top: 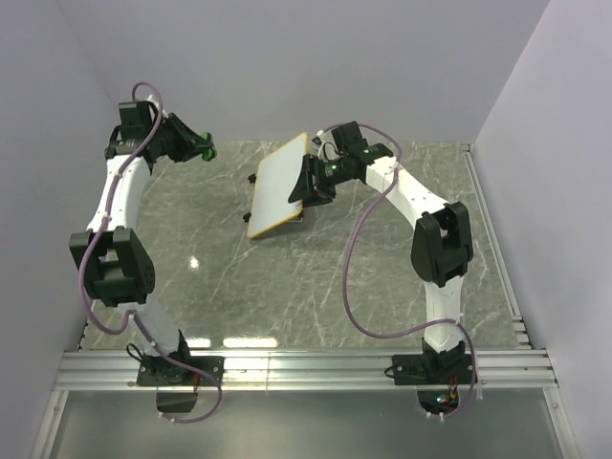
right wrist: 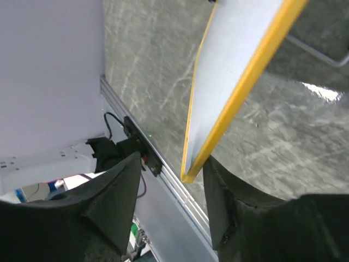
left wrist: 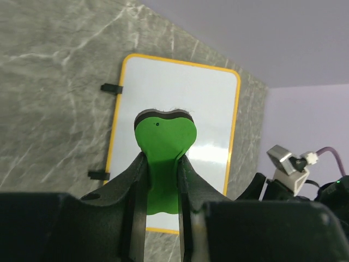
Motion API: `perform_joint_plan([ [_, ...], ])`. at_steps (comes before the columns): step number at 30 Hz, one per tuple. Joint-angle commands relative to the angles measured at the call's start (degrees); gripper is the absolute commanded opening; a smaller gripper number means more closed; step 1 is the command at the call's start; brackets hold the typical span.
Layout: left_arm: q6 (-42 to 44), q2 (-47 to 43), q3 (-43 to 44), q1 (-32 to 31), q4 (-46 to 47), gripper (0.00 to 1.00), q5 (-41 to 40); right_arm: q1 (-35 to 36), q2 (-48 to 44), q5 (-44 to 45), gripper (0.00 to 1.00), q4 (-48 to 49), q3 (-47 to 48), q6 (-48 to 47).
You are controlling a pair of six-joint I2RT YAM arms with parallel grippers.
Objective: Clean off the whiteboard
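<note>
My left gripper pulls back and down to the bare table (top: 207, 207) (left wrist: 49, 142) on the side of the whiteboard's black feet next, because the whiteboard's white side looks blank.
The whiteboard (top: 277, 186) has an orange-tan frame and lies tilted at the middle back of the table, its right edge raised. Its face looks blank in the left wrist view (left wrist: 180, 93), where black feet (left wrist: 110, 88) stick out on its left side. My right gripper (top: 308, 182) is open around the board's right edge. In the right wrist view the frame's corner (right wrist: 240, 65) sits between the jaws, touching the right finger (right wrist: 223, 196). My left gripper (top: 201, 150) is raised at the far left, shut on the green eraser (left wrist: 163, 139), apart from the board.
The grey marble table (top: 382, 277) has walls on three sides. An aluminium rail (top: 306, 368) runs along the near edge and another along the right side (top: 492, 239). The right arm's wrist (left wrist: 289, 169) shows beside the board in the left wrist view.
</note>
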Motion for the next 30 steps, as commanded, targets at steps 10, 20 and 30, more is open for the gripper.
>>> perform_joint_plan([
  [10, 6.6, -15.6, -23.7, 2.1, -3.9, 0.0, -14.5, -1.4, -8.3, -5.6, 0.78, 11.2, 1.6, 6.2],
  [20, 7.7, -22.8, -40.2, 2.2, -3.6, 0.2, -23.2, -2.4, -17.5, -6.4, 0.78, 14.2, -12.7, 4.8],
  [30, 6.8, -26.4, -50.5, 2.0, -1.9, 0.75, -27.3, -3.3, -30.3, 0.7, 0.78, 10.2, -21.0, 0.0],
])
